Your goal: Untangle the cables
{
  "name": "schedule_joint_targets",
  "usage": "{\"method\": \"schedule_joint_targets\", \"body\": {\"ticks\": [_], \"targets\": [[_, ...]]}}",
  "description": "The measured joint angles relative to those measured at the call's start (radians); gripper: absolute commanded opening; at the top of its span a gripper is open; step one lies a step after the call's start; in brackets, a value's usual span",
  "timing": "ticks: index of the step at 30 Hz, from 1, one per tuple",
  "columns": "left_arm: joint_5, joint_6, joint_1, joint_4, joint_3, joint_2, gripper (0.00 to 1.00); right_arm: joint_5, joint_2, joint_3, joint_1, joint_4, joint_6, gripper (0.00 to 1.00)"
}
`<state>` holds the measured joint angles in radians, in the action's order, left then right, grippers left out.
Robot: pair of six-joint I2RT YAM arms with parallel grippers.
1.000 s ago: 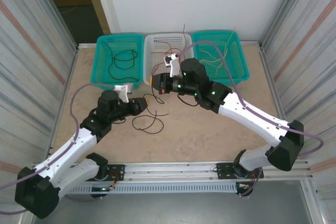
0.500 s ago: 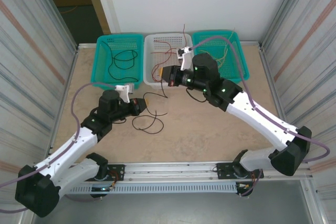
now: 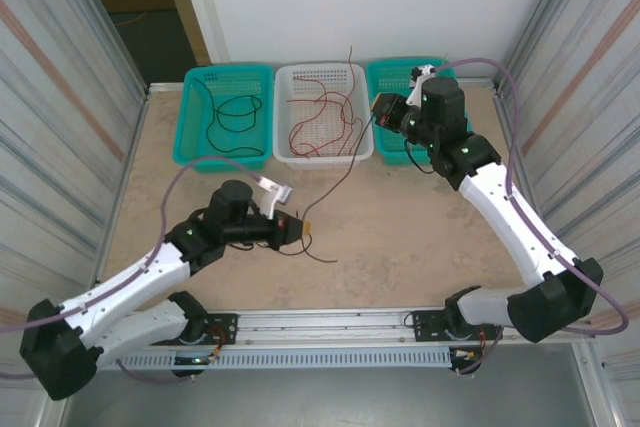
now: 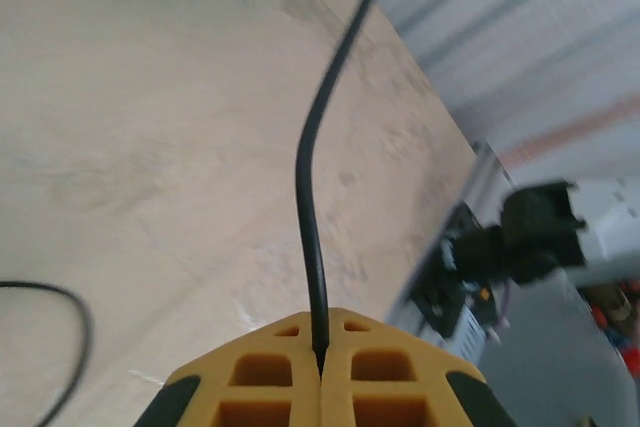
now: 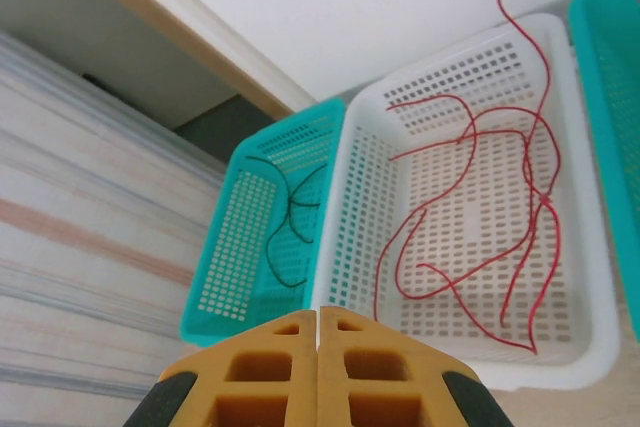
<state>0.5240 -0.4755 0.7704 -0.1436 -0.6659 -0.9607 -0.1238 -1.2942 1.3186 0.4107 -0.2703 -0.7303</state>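
Note:
My left gripper needs to go up and move away from my base first to get over the teal basket holding black cable, then let go of its cable.
My left gripper (image 3: 296, 228) (image 4: 320, 319) is shut on a thin black cable (image 4: 305, 167) low over the table. From the jaws the cable (image 3: 330, 187) rises in a slant toward my right gripper (image 3: 378, 107); a short tail (image 3: 320, 255) lies on the table. My right gripper (image 5: 319, 313) is shut, nothing visible between its fingers, and hangs between the white basket (image 3: 286, 155) and the right teal basket (image 3: 395, 65). Red cables (image 3: 320, 117) (image 5: 470, 197) lie in the white basket. Another black cable (image 3: 235, 112) (image 5: 290, 227) lies in the left teal basket (image 3: 190, 152).
The three baskets stand in a row against the back wall. My right arm covers most of the right teal basket. Metal walls close in both sides, and a rail (image 3: 330, 322) with the arm bases runs along the near edge.
My left gripper closed on the black cable and moved right and nearer. The right arm swung back and right, from in front of the white basket toward the right teal basket.

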Motion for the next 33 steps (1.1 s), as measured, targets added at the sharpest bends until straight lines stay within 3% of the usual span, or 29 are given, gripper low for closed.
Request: {"method": "schedule_joint_targets", "body": {"ticks": [5, 10, 13, 16, 20, 28, 33], "targets": [[0.070, 0.083, 0.098, -0.048, -0.119, -0.118, 0.00, -0.005, -0.022, 0.008, -0.040, -0.027, -0.003, 0.00], [0.065, 0.114, 0.098, -0.046, -0.148, -0.163, 0.00, -0.013, -0.027, 0.008, -0.045, -0.031, -0.015, 0.00], [0.039, 0.113, 0.061, -0.040, -0.168, -0.178, 0.00, -0.022, -0.027, 0.007, -0.045, -0.031, -0.020, 0.18], [0.004, 0.096, -0.034, -0.035, -0.203, -0.190, 0.00, -0.030, -0.023, 0.007, -0.045, -0.051, -0.011, 0.41], [-0.043, 0.030, -0.231, -0.024, -0.239, -0.189, 0.00, -0.029, 0.009, 0.003, -0.045, -0.108, 0.012, 0.59], [-0.106, -0.084, -0.595, -0.045, -0.356, -0.193, 0.00, -0.027, 0.173, -0.142, -0.044, -0.163, 0.028, 0.60], [-0.111, -0.134, -0.712, -0.026, -0.462, -0.253, 0.00, -0.025, 0.206, -0.251, 0.004, -0.171, 0.022, 0.60]]}}
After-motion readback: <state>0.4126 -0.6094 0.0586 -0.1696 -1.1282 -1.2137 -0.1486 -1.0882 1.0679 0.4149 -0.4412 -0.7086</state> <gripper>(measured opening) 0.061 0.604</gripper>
